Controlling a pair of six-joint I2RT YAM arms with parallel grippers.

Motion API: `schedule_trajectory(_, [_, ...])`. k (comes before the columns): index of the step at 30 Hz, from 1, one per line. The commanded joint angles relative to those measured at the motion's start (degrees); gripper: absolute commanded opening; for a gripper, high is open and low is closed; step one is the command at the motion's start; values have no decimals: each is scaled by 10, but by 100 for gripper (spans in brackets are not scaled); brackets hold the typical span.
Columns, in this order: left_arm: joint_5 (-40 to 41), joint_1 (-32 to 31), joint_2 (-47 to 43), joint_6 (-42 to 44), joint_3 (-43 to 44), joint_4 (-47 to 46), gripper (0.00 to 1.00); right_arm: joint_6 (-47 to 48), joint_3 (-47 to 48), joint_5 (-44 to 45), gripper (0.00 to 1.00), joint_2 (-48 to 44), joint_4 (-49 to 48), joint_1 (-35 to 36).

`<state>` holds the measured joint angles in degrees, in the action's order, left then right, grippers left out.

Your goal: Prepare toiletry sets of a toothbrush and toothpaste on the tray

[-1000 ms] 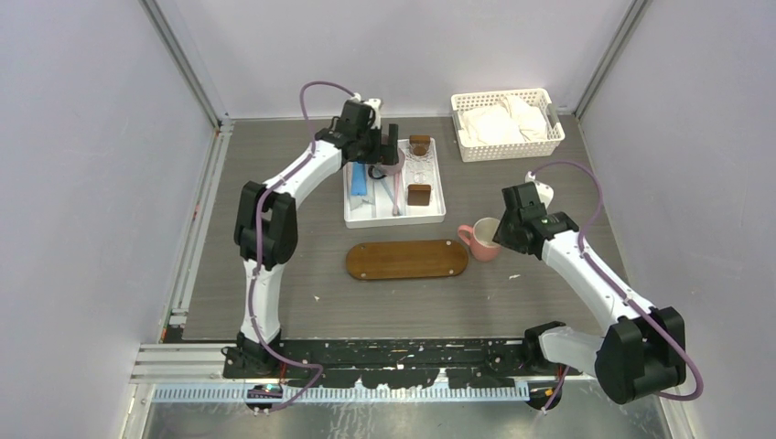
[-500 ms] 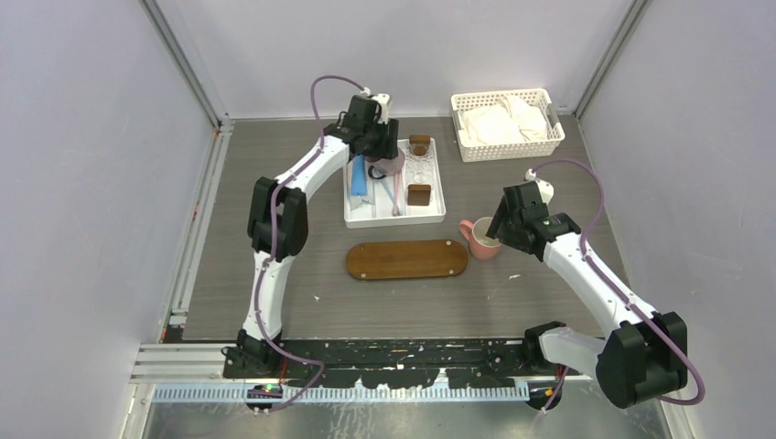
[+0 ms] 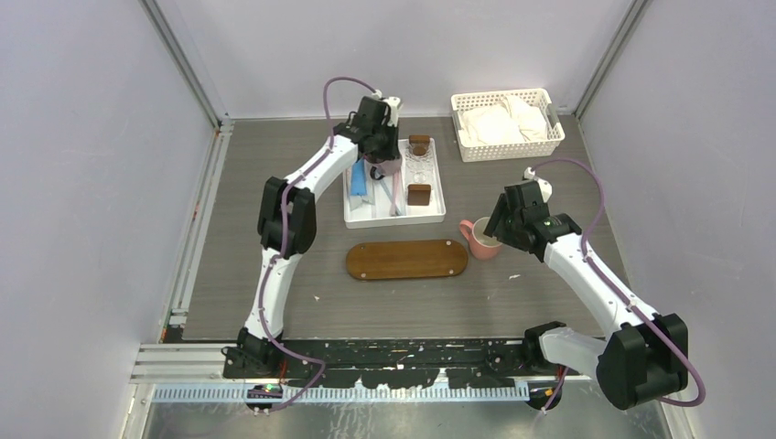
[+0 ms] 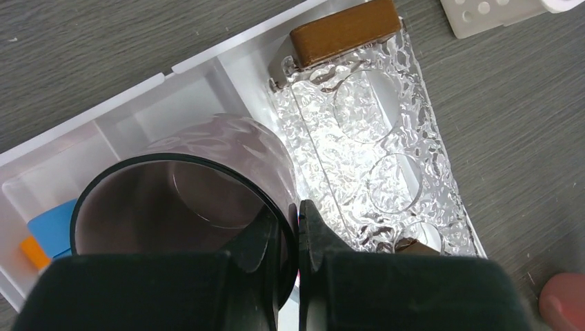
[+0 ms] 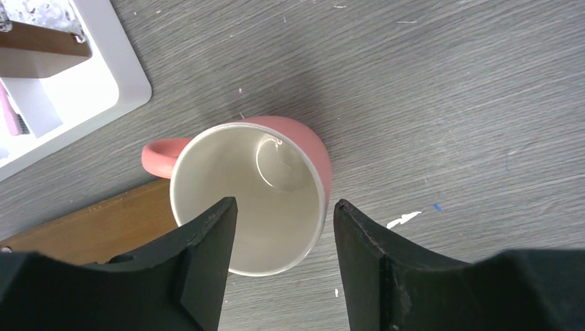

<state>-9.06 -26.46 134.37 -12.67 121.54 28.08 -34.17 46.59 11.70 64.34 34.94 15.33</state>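
The robot's left gripper is going to lift the purple cup off the white tray next and set it back down on the tabletop (image 3: 311, 261) beside the wooden tray's end, clearing the toothpaste.
The brown oval wooden tray (image 3: 406, 259) lies bare in the middle of the table; its edge shows in the right wrist view (image 5: 90, 227). A blue toothpaste tube (image 3: 360, 186) and a pink toothbrush (image 3: 396, 194) lie in the white divided tray (image 3: 440, 203). My left gripper (image 3: 377, 163) is shut on the rim of a translucent purple cup (image 4: 186, 200) standing in that white tray, one finger inside and one outside (image 4: 298, 207). My right gripper (image 5: 286, 210) hangs open over a pink mug (image 5: 303, 138), its jaws astride the mug's right wall.
A white lattice basket (image 3: 506, 123) with white cloths stands at the back right. The white tray also holds two brown blocks (image 3: 419, 194) and a clear textured holder (image 4: 372, 138). The pink mug (image 3: 478, 240) stands just right of the wooden tray's end.
The left gripper has shifted a little to the right over the white tray and closed on the purple cup's rim. The right gripper has opened and let go of the mug.
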Motion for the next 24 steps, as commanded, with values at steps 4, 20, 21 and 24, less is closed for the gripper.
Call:
schedule_trajectory(4, [36,4,-57,33,29,57,1,1,-4,-22,59,-15,-23,-2])
schedule_trajectory(20, [297,-9,-535,-77,-367,197,1,24,82,-57,60,-34,12,-2])
schedule_trajectory(21, [304,-9,-566,-96,-406,202,1,26,89,-65,60,-26,14,-2])
schedule_trajectory(24, [303,-10,-637,-153,-522,203,2,35,107,-92,72,-5,8,-2])
